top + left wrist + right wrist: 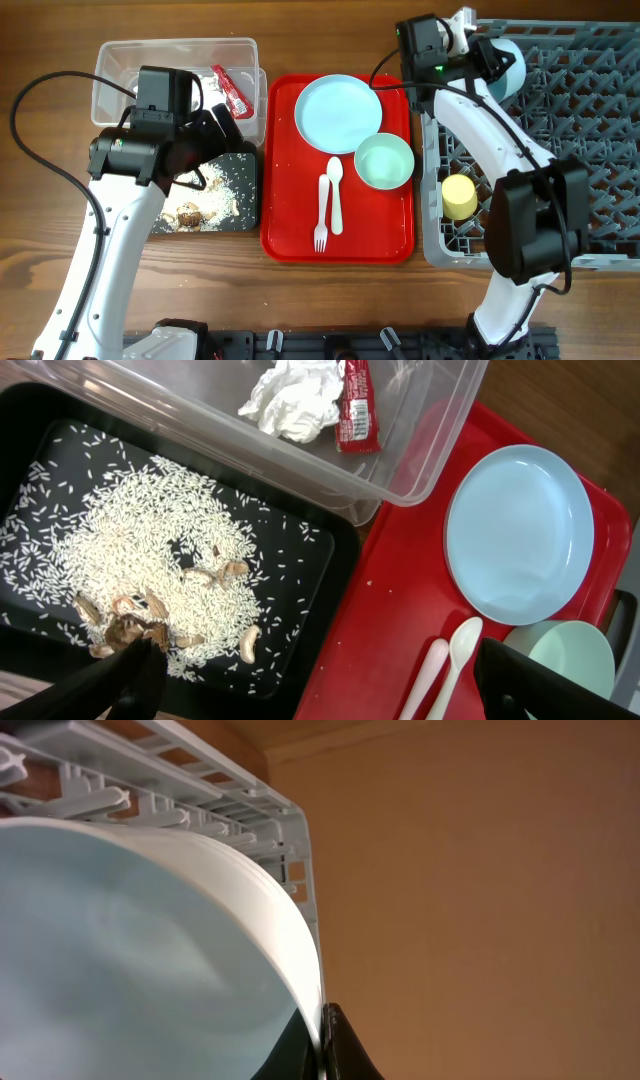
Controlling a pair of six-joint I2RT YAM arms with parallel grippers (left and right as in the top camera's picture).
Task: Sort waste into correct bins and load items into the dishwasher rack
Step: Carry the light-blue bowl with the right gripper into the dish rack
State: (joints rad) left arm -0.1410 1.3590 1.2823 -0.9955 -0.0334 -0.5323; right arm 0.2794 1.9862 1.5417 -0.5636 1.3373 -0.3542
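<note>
My right gripper moves down and to the left in the overhead view next and releases the light blue bowl's rim, as the grey rack's wires lie below it.
My left gripper (218, 132) (320, 695) is open and empty, hovering over the edge between the black tray (245, 215) (320, 560) and the red tray. The black tray holds rice and brown food scraps (190, 213) (150, 620). The clear tub (120, 70) (420, 450) holds the white tissue (295, 400) and the red-and-white wrapper (232, 90) (357, 405). My right gripper (488, 58) (322, 1040) is shut on the rim of the light blue bowl (512, 68) (130, 950) at the far left corner of the grey rack (590, 130) (200, 790). The yellow cup (459, 197) stands in the rack.
The red tray (290, 220) (400, 620) carries the pale blue plate (338, 112) (518, 530), the mint green bowl (384, 161) (575, 655), the white fork (322, 212) (425, 680) and spoon (336, 195) (458, 660).
</note>
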